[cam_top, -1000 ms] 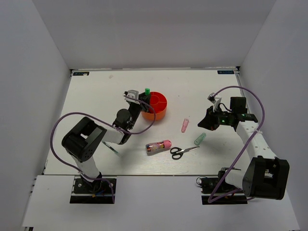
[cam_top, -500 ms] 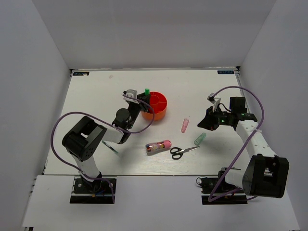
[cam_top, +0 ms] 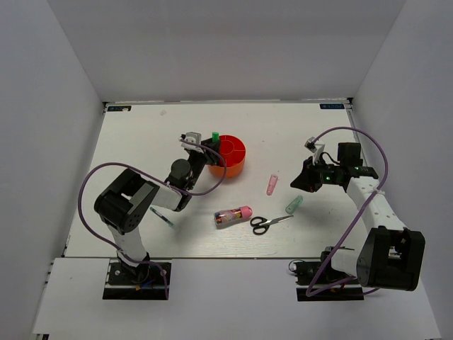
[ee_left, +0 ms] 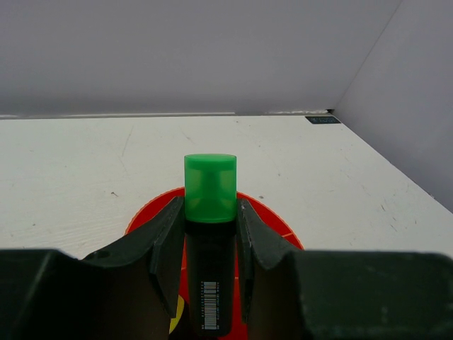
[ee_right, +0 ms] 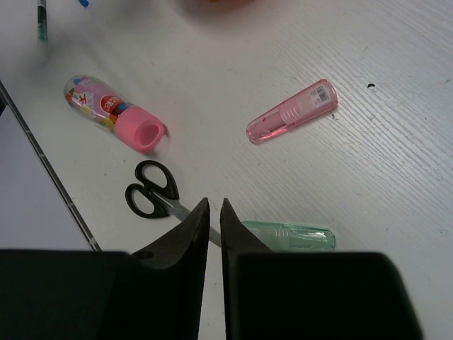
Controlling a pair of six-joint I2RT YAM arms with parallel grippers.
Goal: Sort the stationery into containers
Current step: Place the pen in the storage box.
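The organiser's section by the yellow cap is below, so my left gripper will next move down with the upright marker and let go of it inside.
My left gripper (cam_top: pixel 211 144) (ee_left: pixel 210 212) is shut on a green-capped marker (ee_left: pixel 209 212) (cam_top: pixel 214 136), held over the left rim of the round orange-red organiser (cam_top: pixel 232 160) (ee_left: pixel 276 223). A yellow cap (ee_left: pixel 176 315) shows inside the organiser below it. My right gripper (cam_top: pixel 297 181) (ee_right: pixel 211 211) is shut and empty above the table. Below it lie black-handled scissors (ee_right: pixel 151 190) (cam_top: pixel 267 223), a pale green tube (ee_right: pixel 290 235) (cam_top: pixel 294 205), a pink tube (ee_right: pixel 291 112) (cam_top: pixel 272 185) and a clear pink-capped tube (ee_right: pixel 113 112) (cam_top: pixel 233 214). A thin pen (cam_top: pixel 161 216) lies by the left arm.
White walls enclose the table on three sides. Purple cables loop from both arms. The table's near edge (cam_top: pixel 233 256) runs just in front of the scissors.
My left gripper with the green-capped marker has shifted slightly left over the organiser's rim. The right arm has not moved.
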